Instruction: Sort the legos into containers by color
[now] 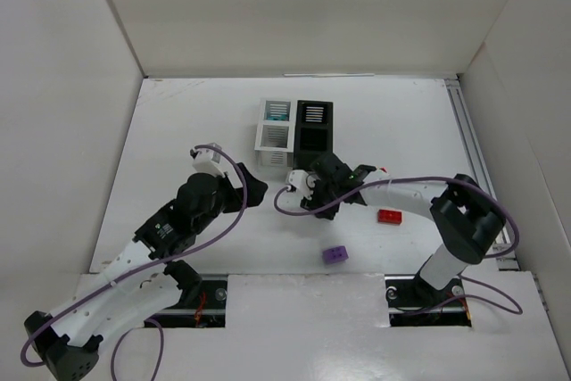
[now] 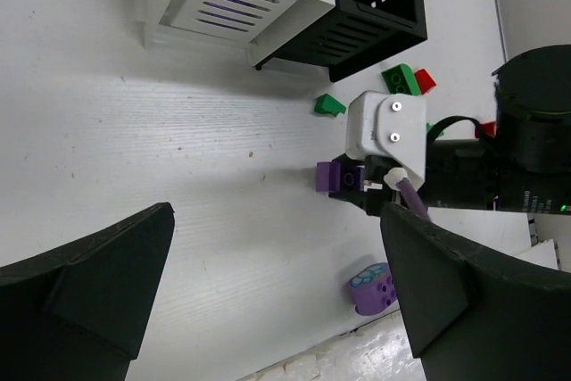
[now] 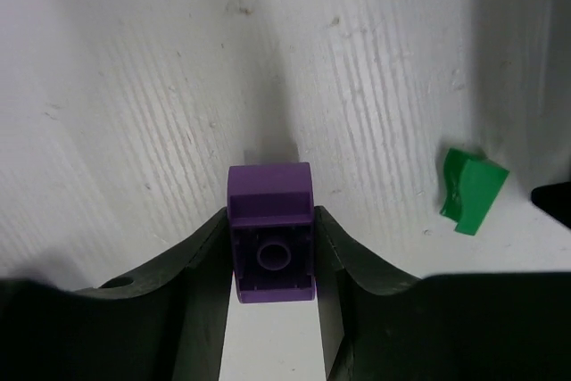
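Note:
Next, my left gripper moves across and down onto the front-edge purple lego [image 2: 373, 288], which lies uncrowded below it and to its right in the top view.
My right gripper [image 3: 270, 260] is shut on a purple lego [image 3: 270, 231], held just above the table in front of the containers; it also shows in the left wrist view [image 2: 337, 176] and in the top view [image 1: 293, 192]. My left gripper [image 1: 252, 189] is open and empty, just left of it, its fingers [image 2: 89, 283] wide apart. The white container [image 1: 275, 136] and the black container [image 1: 314, 127] stand side by side at the back middle. Another purple lego [image 1: 335, 254] lies near the front edge, and a red lego [image 1: 389, 215] lies to the right.
Green legos [image 2: 330, 105] [image 2: 401, 79] and a red one [image 2: 425, 80] lie by the black container's near corner [image 2: 375, 37], close under my right arm. One green lego [image 3: 471, 190] lies right of the held brick. White walls enclose the table.

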`<state>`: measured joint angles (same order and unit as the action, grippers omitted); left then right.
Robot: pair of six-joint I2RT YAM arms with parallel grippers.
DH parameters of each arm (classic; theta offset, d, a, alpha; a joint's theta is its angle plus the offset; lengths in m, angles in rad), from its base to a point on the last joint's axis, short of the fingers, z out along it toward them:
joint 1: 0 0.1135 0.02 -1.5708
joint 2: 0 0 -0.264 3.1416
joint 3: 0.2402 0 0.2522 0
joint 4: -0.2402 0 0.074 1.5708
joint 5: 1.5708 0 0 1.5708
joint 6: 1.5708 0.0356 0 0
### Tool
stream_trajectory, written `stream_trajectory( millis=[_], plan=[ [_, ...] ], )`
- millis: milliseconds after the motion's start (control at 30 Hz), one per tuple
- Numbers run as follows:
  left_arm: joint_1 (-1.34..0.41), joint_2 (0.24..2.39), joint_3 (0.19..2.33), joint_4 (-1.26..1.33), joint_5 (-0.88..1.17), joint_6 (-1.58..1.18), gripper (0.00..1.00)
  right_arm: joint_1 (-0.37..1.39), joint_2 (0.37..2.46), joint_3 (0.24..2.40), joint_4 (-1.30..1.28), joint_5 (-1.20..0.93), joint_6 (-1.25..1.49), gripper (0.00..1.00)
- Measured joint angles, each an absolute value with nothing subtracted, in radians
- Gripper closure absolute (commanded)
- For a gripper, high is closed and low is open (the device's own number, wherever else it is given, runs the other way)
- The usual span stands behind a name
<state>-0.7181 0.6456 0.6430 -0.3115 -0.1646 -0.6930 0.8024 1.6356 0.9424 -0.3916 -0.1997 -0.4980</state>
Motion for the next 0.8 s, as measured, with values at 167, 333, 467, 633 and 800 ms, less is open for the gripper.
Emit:
stream_trajectory(
  millis=[167, 333, 467, 633, 800],
  plan=[
    [-0.718, 0.646, 0.643, -0.313, -0.165, -0.709, 0.00, 0.818, 1.595, 1.087, -0.434, -0.232, -0.505, 0.75],
    [-0.718, 0.646, 0.643, -0.324, -0.165, -0.723, 0.00, 0.820, 1.586, 1.357, -0.416, -0.242, -0.527, 0.75],
    [-0.718, 0.646, 0.643, -0.349, -0.164, -0.736, 0.00, 0.817, 1.681, 1.580, -0.409, -0.223, -0.542, 0.73],
    [-0.718, 0.628, 0.643, -0.374, -0.164, -0.747, 0.00, 0.797, 1.868, 1.749, -0.408, -0.210, -0.551, 0.68],
    [-0.718, 0.615, 0.643, -0.400, -0.164, -0.759, 0.00, 0.778, 2.003, 1.817, -0.470, -0.198, -0.563, 0.37]
  ],
)
